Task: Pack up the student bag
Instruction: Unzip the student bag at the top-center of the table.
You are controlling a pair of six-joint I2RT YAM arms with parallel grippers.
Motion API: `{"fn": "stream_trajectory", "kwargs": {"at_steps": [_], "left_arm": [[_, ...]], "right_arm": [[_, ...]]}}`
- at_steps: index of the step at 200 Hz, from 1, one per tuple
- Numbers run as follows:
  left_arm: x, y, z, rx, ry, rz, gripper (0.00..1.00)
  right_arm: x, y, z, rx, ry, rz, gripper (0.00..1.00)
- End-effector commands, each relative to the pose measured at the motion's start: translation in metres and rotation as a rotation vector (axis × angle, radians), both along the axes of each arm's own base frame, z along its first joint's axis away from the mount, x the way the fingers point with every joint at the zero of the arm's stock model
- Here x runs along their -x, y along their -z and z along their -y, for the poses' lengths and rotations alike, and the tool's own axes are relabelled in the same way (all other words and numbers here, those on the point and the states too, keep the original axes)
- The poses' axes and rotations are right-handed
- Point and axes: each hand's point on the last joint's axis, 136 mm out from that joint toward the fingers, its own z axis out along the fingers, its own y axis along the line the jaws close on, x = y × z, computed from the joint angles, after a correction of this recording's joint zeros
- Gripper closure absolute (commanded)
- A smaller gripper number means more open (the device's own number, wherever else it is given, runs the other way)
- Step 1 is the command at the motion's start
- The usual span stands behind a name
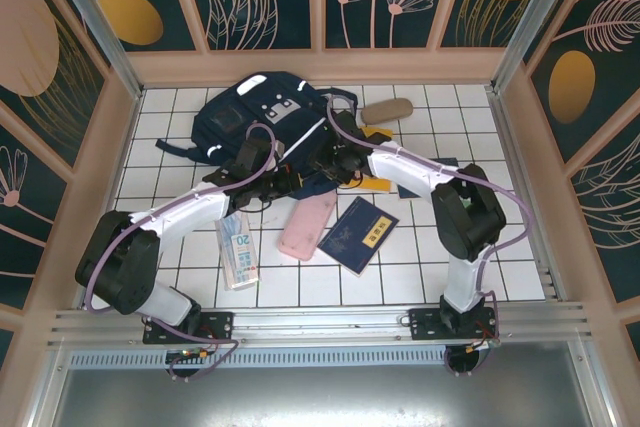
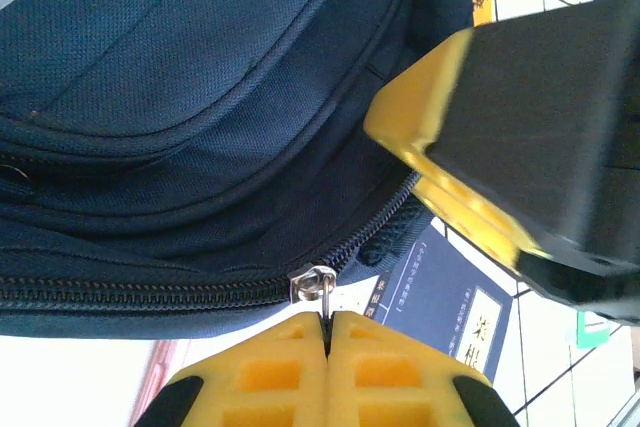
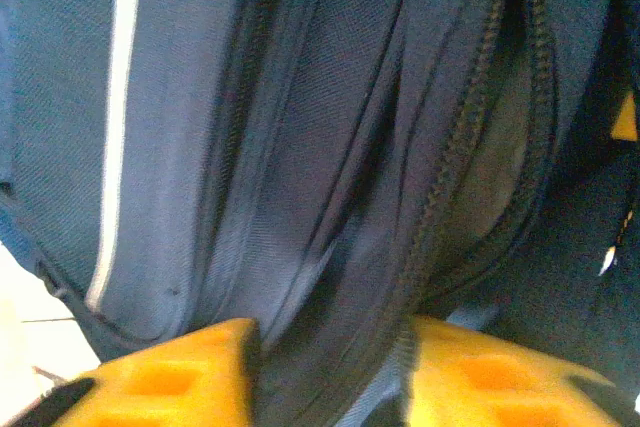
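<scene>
I need to move my left gripper along the zip next, away from my right gripper and toward the bag's strap end [image 1: 211, 153], to release the zipper pull, because that part of the zip is still closed.
The student bag [image 1: 262, 112], navy with white patches, lies at the back centre of the tiled table. Both grippers meet at its near edge. My left gripper [image 1: 288, 177] is shut on the metal zipper pull [image 2: 318, 287]; in the left wrist view its yellow fingertips [image 2: 328, 325] pinch the pull tab just below the bag's zip line [image 2: 150, 292]. My right gripper [image 1: 326, 161] clamps a thick fold of the bag's fabric [image 3: 330, 277] beside a partly open zip [image 3: 470, 147]. One of its yellow fingers [image 2: 450, 157] looms at the right of the left wrist view.
In front of the bag lie a pink pencil case [image 1: 306, 227], a navy booklet [image 1: 358, 234] [image 2: 450, 297] and a plastic packet marked 20 [image 1: 238, 252]. A tan pouch [image 1: 387, 109] rests behind the right arm and a yellow item [image 1: 376, 184] under it. Walls enclose the table.
</scene>
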Motion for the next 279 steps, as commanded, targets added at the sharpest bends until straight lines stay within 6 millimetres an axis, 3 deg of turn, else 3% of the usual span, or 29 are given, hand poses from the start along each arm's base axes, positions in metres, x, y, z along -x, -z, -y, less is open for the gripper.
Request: {"fn": "stream_trajectory", "kwargs": {"at_steps": [1,13,34,37,58,83,118,169,172,184,219,230,245,259,279], "left_arm": [[-0.003,-0.017,0.008,-0.001,0.047,0.05,1.0],[-0.004,-0.012,0.001,-0.052,0.034,0.045,1.0],[0.002,0.012,-0.023,-0.204,0.006,-0.007,1.0],[-0.002,0.005,-0.023,-0.214,0.0,0.006,1.0],[-0.001,0.02,-0.053,-0.349,-0.044,-0.04,1.0],[-0.004,0.035,-0.105,-0.478,-0.121,-0.093,1.0],[-0.024,0.047,-0.177,-0.586,-0.266,-0.139,1.0],[-0.07,0.052,-0.24,-0.649,-0.459,-0.15,1.0],[-0.07,0.061,-0.243,-0.655,-0.461,-0.174,1.0],[-0.071,0.068,-0.255,-0.65,-0.495,-0.198,1.0],[-0.065,0.066,-0.249,-0.59,-0.477,-0.199,1.0],[-0.062,0.054,-0.241,-0.539,-0.459,-0.175,1.0],[-0.055,0.047,-0.227,-0.465,-0.419,-0.163,0.75],[-0.049,0.036,-0.218,-0.415,-0.395,-0.139,0.62],[-0.047,0.012,-0.202,-0.331,-0.343,-0.072,0.54]], "right_arm": [[-0.01,0.008,-0.003,0.013,0.028,-0.003,0.83],[-0.017,0.001,0.002,0.036,0.04,0.028,1.0],[-0.027,-0.009,0.018,0.063,0.068,0.071,1.0],[-0.028,-0.01,0.02,0.066,0.071,0.075,1.0],[-0.035,-0.016,0.038,0.062,0.102,0.097,1.0],[-0.04,-0.023,0.052,0.056,0.113,0.12,1.0],[-0.041,-0.034,0.053,0.031,0.081,0.166,1.0],[-0.036,-0.042,0.051,0.011,0.046,0.201,1.0],[-0.037,-0.042,0.051,0.008,0.045,0.202,1.0],[-0.035,-0.044,0.049,-0.007,0.034,0.205,1.0],[-0.041,-0.054,0.035,-0.042,-0.034,0.24,1.0],[-0.044,-0.055,0.031,-0.04,-0.051,0.247,1.0],[-0.048,-0.058,0.028,-0.036,-0.068,0.256,1.0],[-0.05,-0.058,0.026,-0.036,-0.077,0.257,1.0],[-0.05,-0.057,0.026,-0.026,-0.079,0.254,0.66]]}}
